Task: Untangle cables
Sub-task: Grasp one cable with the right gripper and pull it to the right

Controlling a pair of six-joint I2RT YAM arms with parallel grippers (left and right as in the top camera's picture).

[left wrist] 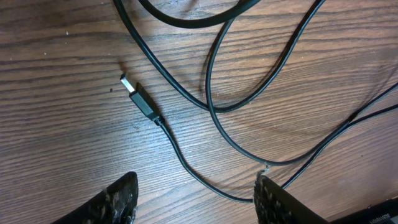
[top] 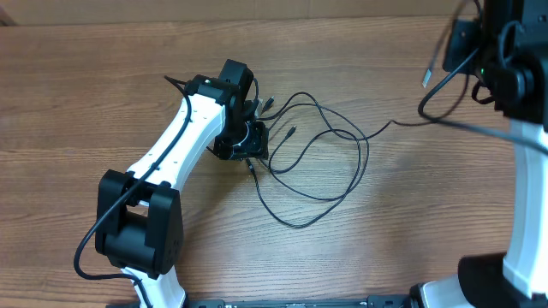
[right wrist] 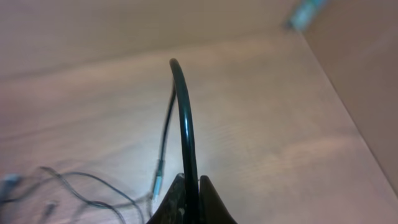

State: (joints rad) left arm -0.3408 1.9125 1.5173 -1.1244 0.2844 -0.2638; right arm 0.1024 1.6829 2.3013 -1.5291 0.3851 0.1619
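Note:
I will next move my right gripper down to the right in the overhead view and release the cable, since its fingers are over bare tabletop away from the pile.
Thin black cables (top: 330, 158) lie in loose crossing loops on the wooden table. My left gripper (top: 248, 141) hangs low over their left side; in the left wrist view it is open (left wrist: 196, 196), with a strand running between the fingers and a USB plug (left wrist: 138, 98) lying ahead. My right gripper (top: 467, 43) is raised at the far right, shut on one cable (right wrist: 186, 124) that arches up from the jaws. That cable runs from the pile (top: 402, 121) up to the gripper, its plug end (top: 425, 77) dangling.
The left arm (top: 171, 150) stretches diagonally across the table's left half. The right arm's white link (top: 522, 197) stands at the right edge. Thicker arm wires (top: 94, 235) hang by the left base. The table's far edge (top: 274, 19) is near.

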